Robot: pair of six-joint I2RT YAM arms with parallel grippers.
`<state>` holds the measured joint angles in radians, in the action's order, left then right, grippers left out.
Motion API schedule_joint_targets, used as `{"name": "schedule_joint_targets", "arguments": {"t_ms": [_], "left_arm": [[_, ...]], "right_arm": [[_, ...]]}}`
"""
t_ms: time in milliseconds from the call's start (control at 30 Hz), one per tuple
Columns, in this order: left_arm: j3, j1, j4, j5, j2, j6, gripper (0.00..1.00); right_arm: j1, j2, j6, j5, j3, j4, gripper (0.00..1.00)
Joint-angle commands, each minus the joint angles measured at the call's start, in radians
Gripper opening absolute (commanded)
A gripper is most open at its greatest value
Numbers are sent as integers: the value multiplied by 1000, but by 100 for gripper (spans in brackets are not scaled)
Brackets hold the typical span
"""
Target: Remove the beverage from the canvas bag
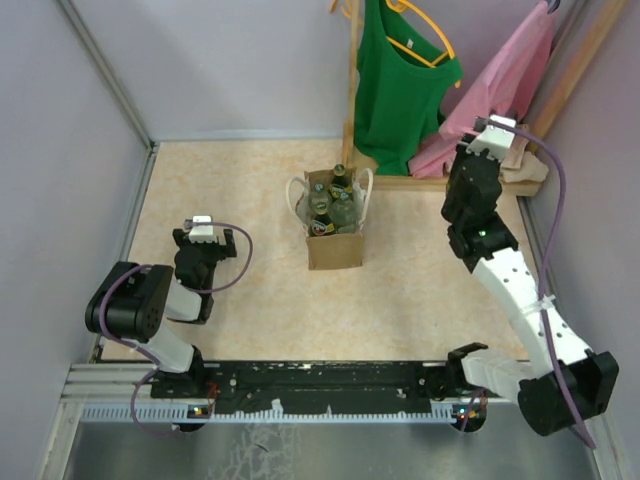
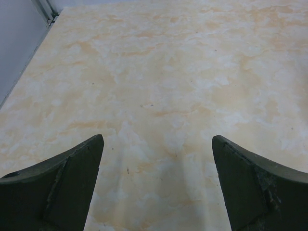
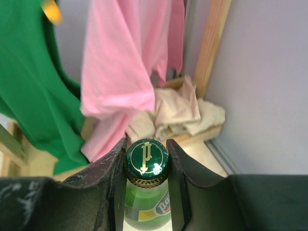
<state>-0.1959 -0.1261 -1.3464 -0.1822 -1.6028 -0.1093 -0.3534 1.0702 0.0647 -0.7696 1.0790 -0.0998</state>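
Observation:
Next, my right gripper moves down toward the tabletop in front of the rack's base, stands the glass bottle on that bare spot and releases its neck.
The tan canvas bag with white looped handles stands upright mid-table, and several bottles stand inside it. My right gripper is shut on the neck of a green glass bottle with a green cap, held to the right of the bag near the pink garment. In the top view that gripper is far right and the bottle is hidden under it. My left gripper is open and empty, low over bare table, left of the bag.
A green sleeveless shirt and a pink garment hang on a wooden rack at the back right. Crumpled beige cloth lies on the rack's base. Grey walls close the left, back and right sides.

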Motion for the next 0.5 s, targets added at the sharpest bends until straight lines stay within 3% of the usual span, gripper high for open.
{"name": "schedule_joint_targets", "arguments": {"t_ms": [0, 467], "left_arm": [[-14, 7, -16, 10, 0, 7, 100], [-14, 8, -17, 9, 0, 8, 100]], "right_arm": [[52, 56, -122, 119, -41, -90, 0], [74, 267, -168, 263, -137, -281, 0]]}}
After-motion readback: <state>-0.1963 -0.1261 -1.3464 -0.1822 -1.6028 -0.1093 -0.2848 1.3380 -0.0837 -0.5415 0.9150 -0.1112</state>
